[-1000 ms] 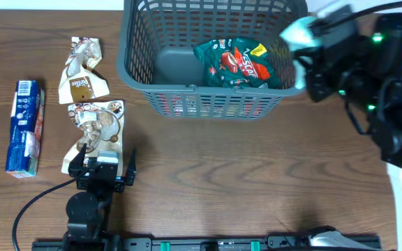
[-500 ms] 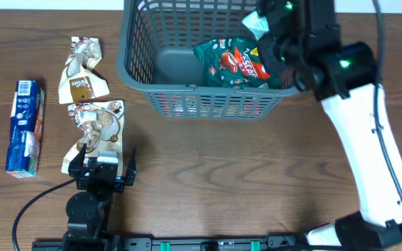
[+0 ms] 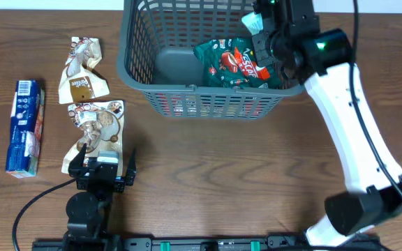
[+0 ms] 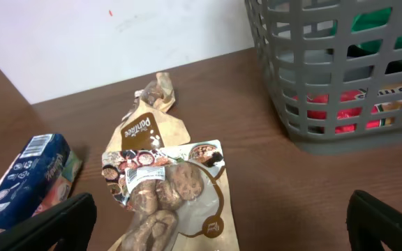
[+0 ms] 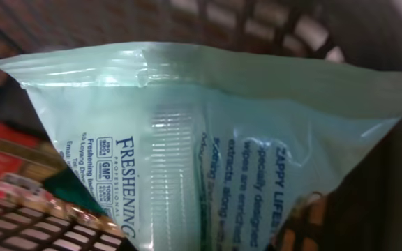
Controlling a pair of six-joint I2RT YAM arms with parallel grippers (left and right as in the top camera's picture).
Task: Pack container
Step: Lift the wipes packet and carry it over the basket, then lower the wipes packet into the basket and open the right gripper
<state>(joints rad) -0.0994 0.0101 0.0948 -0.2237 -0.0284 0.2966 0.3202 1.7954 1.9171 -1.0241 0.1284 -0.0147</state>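
The wipes packet hangs inside the container's rim, so my right gripper needs to go down toward the green and red packet's near-corner end (image 3: 265, 72) next and let go of the wipes packet there.
The grey lattice container (image 3: 128, 66) stands at the back centre, with a green and red packet (image 3: 232, 63) lying inside on its right. My right gripper (image 3: 258, 26) hangs over the container's back right corner, shut on a pale green wipes packet (image 5: 208, 139) that fills the right wrist view. Dark lattice of the container (image 5: 271, 28) shows behind the packet. My left gripper (image 3: 103, 171) rests low at the front left, open, its fingers (image 4: 47, 223) wide on either side of a brown snack packet (image 4: 173, 188). The container (image 4: 340, 70) stands to its right.
A second brown packet (image 3: 82, 70) lies crumpled left of the container, just behind the first one (image 3: 96, 129). A blue packet (image 3: 25, 125) lies at the far left. The white right arm (image 3: 347, 118) slants over the table's right side.
My right arm has swung left from beside the container to over its back right corner, carrying the pale green packet. The left arm has stayed still.
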